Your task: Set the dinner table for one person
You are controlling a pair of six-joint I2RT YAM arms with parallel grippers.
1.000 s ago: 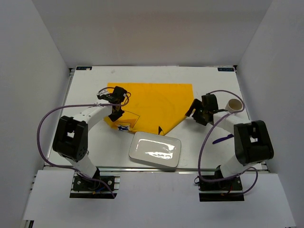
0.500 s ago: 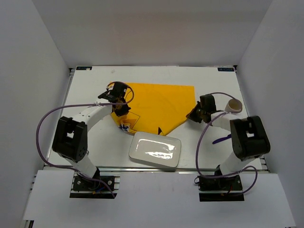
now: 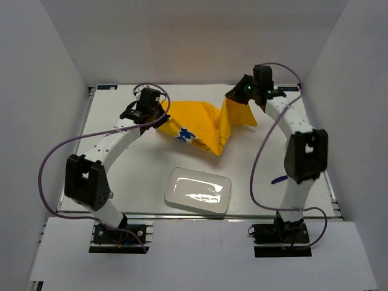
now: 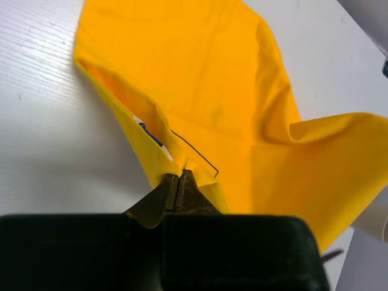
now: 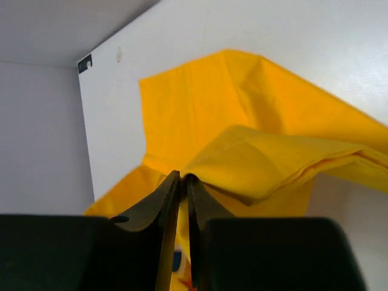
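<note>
My left gripper moves up and toward the left in the top view next, then releases the mat while still well above the table, because the mat (image 3: 203, 121) sags in folds.
A yellow cloth mat (image 3: 203, 121) with a cartoon print hangs lifted over the far half of the white dinner table (image 3: 121, 176), sagging between both grippers. My left gripper (image 3: 159, 115) is shut on its left corner. In the left wrist view the gripper (image 4: 177, 176) pinches a folded edge of the cloth (image 4: 230, 91). My right gripper (image 3: 239, 97) is shut on the right corner, near the back edge. In the right wrist view the gripper (image 5: 182, 177) clamps bunched fabric of the cloth (image 5: 273, 157).
A white rectangular plate (image 3: 198, 191) lies near the table's front edge, in the middle. A small purple utensil (image 3: 280, 179) lies at the front right by the right arm. White walls enclose the table at the back and on both sides.
The right gripper has shut on the mat's right corner. Both arms have raised their corners and carried them toward the back, so the flat mat now hangs folded between them.
</note>
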